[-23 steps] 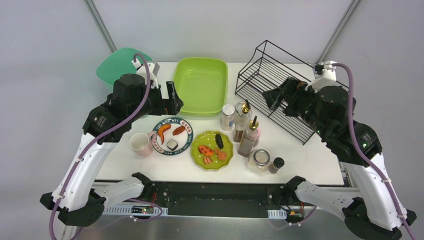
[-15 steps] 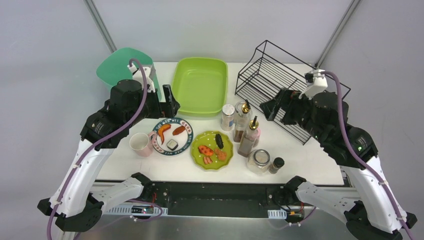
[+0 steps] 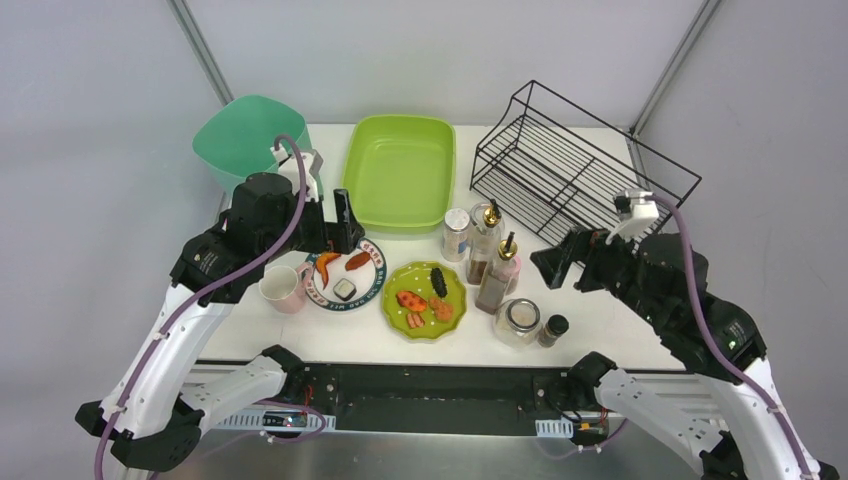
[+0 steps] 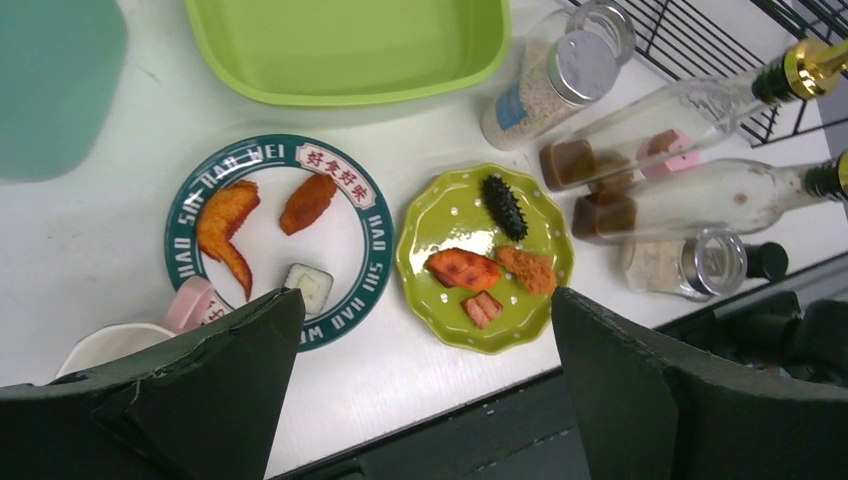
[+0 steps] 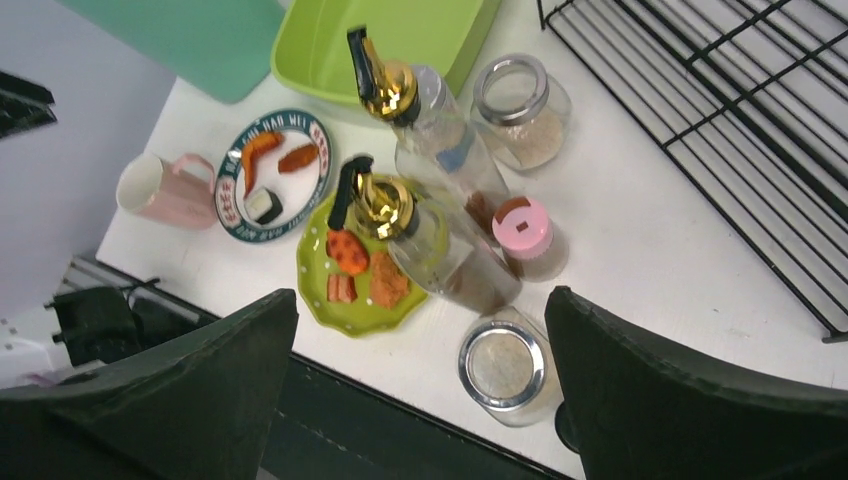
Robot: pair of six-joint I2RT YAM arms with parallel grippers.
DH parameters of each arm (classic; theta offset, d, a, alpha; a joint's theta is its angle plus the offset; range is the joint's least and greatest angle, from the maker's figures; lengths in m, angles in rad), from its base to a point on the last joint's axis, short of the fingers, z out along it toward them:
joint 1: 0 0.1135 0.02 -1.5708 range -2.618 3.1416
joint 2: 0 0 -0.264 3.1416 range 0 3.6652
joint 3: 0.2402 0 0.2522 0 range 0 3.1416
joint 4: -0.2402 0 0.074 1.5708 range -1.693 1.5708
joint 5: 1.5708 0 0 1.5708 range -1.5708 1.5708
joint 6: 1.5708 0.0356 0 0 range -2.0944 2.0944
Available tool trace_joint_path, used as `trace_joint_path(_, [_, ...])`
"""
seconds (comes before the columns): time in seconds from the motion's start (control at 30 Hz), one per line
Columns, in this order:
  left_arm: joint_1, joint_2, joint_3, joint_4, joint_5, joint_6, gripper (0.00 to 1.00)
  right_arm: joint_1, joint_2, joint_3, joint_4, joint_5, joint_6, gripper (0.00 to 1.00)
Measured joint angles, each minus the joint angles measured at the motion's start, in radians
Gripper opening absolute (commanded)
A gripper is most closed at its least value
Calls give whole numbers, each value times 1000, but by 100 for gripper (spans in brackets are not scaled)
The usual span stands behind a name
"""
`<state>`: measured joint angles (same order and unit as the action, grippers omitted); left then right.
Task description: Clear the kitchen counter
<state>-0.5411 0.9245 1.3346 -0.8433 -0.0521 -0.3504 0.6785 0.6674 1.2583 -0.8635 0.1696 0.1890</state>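
My right gripper is to go down and to the left in the top view next and close on the near gold-capped bottle's neck (image 3: 503, 261) (image 5: 409, 228). That bottle stands in front of the other gold-capped bottle.
The white kitchen counter (image 3: 340, 335) carries a blue-rimmed plate (image 3: 345, 272) with fried pieces, a green plate (image 3: 425, 298) with food, a pink mug (image 3: 283, 288), two gold-capped bottles (image 3: 490, 250), a seasoning jar (image 3: 457, 233), a silver-lidded glass jar (image 3: 520, 322) and a small black-capped bottle (image 3: 553, 328). My left gripper (image 3: 342, 215) hangs open and empty above the blue-rimmed plate's far edge; in its wrist view (image 4: 425, 300) both plates lie below. My right gripper (image 3: 555, 265) is open and empty, raised right of the bottles; in its wrist view (image 5: 422, 297) the glass jar (image 5: 503, 366) lies below.
A lime-green tub (image 3: 402, 170) stands empty at the back middle. A teal bin (image 3: 240, 135) sits at the back left corner. A black wire rack (image 3: 585, 165) stands at the back right. A black rail (image 3: 430, 385) runs along the front edge.
My right arm has swung from over the wire rack toward the front, to beside the bottles. My left arm has shifted slightly nearer, uncovering more of the teal bin.
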Motion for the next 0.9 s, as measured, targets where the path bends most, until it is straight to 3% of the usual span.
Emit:
trace_joint_path(0.33, [0, -27, -45, 0, 149, 1, 100, 2, -137, -335, 137, -136, -97, 99])
trace_joint_path(0.63, [0, -38, -101, 25, 188, 1, 100, 36, -148, -443, 336, -122, -167, 99])
trace_joint_path(0.9, [0, -39, -144, 59, 218, 2, 100, 95, -145, -536, 491, -66, -229, 93])
